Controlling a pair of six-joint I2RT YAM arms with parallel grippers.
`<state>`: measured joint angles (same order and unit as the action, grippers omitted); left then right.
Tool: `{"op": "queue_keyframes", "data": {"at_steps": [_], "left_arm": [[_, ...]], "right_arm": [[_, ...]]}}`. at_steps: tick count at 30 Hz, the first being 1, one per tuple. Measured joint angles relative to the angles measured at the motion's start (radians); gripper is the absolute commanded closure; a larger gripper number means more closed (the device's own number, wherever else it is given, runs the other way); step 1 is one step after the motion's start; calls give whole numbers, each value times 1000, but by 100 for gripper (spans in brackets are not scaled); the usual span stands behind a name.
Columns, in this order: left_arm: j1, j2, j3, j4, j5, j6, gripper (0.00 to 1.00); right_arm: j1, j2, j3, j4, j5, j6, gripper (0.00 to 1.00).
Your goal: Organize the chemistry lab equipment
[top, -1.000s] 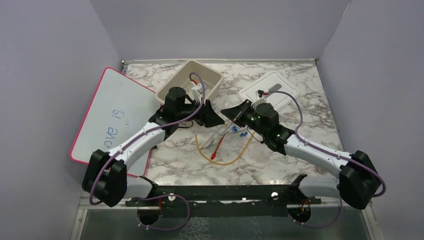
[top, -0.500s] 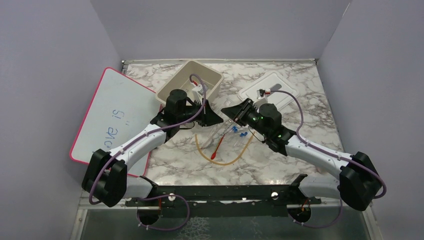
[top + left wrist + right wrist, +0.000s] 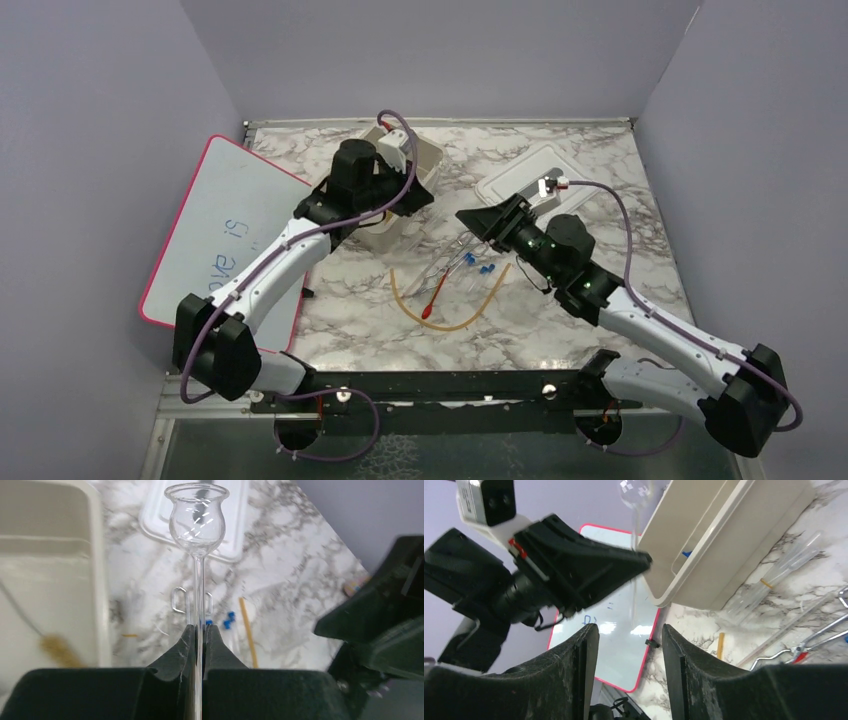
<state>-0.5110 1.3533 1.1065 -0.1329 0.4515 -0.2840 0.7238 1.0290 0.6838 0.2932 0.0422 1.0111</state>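
Note:
I should next move my left gripper to the left in the top view, down into the beige tub (image 3: 432, 156) beside the tan brush (image 3: 57, 647).
My left gripper (image 3: 198, 630) is shut on the thin stem of a clear glass tube (image 3: 196, 517) with a bulb-shaped top, held roughly level. In the top view the left gripper (image 3: 415, 195) hangs over the near edge of the beige tub (image 3: 432, 156). My right gripper (image 3: 475, 220) stands open just right of it, with nothing between its fingers (image 3: 586, 645). On the marble lie a curved amber rubber tube (image 3: 450, 322), a red-tipped dropper (image 3: 435, 297), clear tubes (image 3: 450, 255) and tiny blue caps (image 3: 485, 268). A tan brush (image 3: 57, 647) lies inside the tub.
The pink-rimmed whiteboard (image 3: 225, 230) lies at the left, partly over the table edge. The white lid (image 3: 545, 175) sits at the back right. Metal tongs (image 3: 819, 635) rest on the marble near the dropper. Grey walls close in three sides.
The left gripper has shut on the glass tube and carried it up and back toward the tub. The right gripper has opened, let go of the tube, and drawn back to the right.

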Motion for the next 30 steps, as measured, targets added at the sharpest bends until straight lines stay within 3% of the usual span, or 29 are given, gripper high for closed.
{"op": "queue_keyframes", "data": {"at_steps": [8,15,18,25,30], "left_arm": [[147,177,271,-181,-101,218,100],[230,496,470,-321,-179,389,100],[230,644,490,-392,-234,469,100],[230,707,533,-399,-271,509,100],[230,743,535,-382,-320,526,90]], "right_arm": [[0,-156,-40,-141,93,-61,45],[0,-212,-64,-247,169,-97,45],[0,-222,-64,-290,203,-120,45],[0,-209,-64,-297,206,-120,45],[0,-205,-64,-311,206,-111,45]]}}
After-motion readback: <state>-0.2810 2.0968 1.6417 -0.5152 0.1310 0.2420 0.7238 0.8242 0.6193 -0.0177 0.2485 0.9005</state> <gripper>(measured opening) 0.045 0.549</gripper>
